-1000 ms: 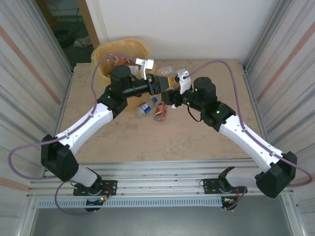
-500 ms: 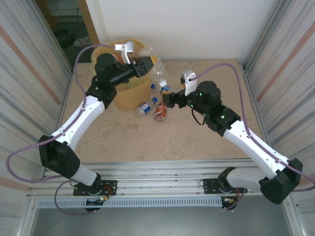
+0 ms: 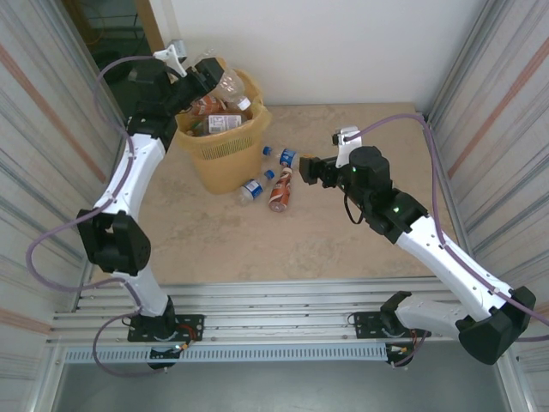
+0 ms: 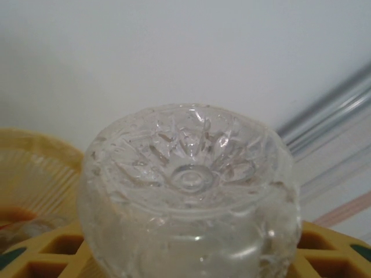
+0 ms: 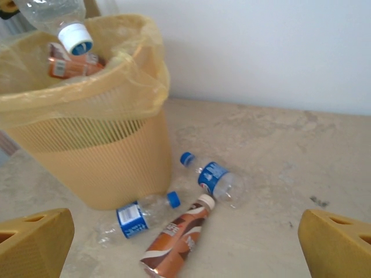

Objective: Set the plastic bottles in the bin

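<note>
The left gripper dips over the bin's opening [image 3: 221, 110] [image 4: 32, 188] next and releases the clear plastic bottle, as its cap already points down at the bottles inside.
My left gripper [image 3: 206, 81] is shut on a clear plastic bottle [image 3: 228, 84], holding it tilted over the mouth of the yellow-orange bin [image 3: 225, 159]. In the left wrist view the bottle's moulded base [image 4: 188, 174] sits between my yellow fingers [image 4: 35, 263]. Its blue-and-white cap [image 5: 75, 38] points down into the bin [image 5: 87, 150], where labelled bottles [image 3: 214, 116] lie. On the table by the bin lie two clear blue-labelled bottles [image 5: 214, 176] [image 5: 136, 217] and a brown bottle [image 5: 177, 240]. My right gripper [image 3: 309, 169] hovers open just right of them, nothing between its fingers [image 5: 35, 243].
The bin stands at the table's back left with a translucent yellowish liner [image 5: 139, 69] folded over its rim. A white wall [image 3: 326, 43] runs behind it, and ribbed metal panels [image 3: 497, 94] close both sides. Bare tabletop [image 3: 283, 249] lies between the bottles and the arm bases.
The left arm swung up and to the left, carrying the clear bottle from the table's middle to above the bin. The right gripper opened and drew back to the right.
</note>
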Robot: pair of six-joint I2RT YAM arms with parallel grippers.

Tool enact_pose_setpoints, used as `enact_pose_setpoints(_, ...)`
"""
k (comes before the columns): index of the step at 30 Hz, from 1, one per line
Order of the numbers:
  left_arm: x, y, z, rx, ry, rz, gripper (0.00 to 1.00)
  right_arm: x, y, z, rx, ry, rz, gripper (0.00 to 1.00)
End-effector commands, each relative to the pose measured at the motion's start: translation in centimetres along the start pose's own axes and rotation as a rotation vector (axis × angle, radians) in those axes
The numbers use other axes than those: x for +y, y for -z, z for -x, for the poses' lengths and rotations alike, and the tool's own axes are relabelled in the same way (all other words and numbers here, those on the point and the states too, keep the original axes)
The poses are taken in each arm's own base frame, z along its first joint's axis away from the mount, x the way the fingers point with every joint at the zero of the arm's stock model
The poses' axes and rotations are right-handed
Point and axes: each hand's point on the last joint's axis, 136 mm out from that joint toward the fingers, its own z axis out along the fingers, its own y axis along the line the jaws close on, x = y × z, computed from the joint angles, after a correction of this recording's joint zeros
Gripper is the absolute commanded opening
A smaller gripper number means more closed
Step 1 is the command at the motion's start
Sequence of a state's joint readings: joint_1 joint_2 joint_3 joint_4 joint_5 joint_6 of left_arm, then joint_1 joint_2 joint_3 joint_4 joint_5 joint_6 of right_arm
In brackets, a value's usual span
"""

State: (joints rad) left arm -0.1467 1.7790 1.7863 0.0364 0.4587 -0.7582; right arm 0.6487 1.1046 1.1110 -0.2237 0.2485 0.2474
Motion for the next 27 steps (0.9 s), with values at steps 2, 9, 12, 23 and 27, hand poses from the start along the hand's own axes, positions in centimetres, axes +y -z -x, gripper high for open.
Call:
enact_pose_setpoints(2, 1.0, -0.8, 0.5, 0.011, 0.010, 0.056, 0.34, -1.0, 0.6, 1.0, -0.013, -0.025, -0.067, 0.98)
enact_pose_setpoints(9, 4.4, -2.4, -0.6, 0.055, -0.004, 0.154, 0.47, -1.3, 0.6, 0.6, -0.010, -0.031, -0.080, 0.98)
enact_pose_setpoints(12, 5.2, -2.8, -1.2, 0.068, -0.003, 0.169, 0.61, -1.2, 0.6, 0.5, -0.008, -0.031, -0.079, 0.98)
enact_pose_setpoints(23, 5.9, -1.4, 0.0, 0.029, -0.110, 0.282, 0.76, -1.0, 0.1, 0.2, 0.007, -0.036, -0.073, 0.98)
enact_pose_setpoints(27, 5.6, -0.5, 1.0, 0.001, -0.182, 0.325, 0.75, -1.1, -0.2, -0.1, 0.022, -0.040, -0.084, 0.98)
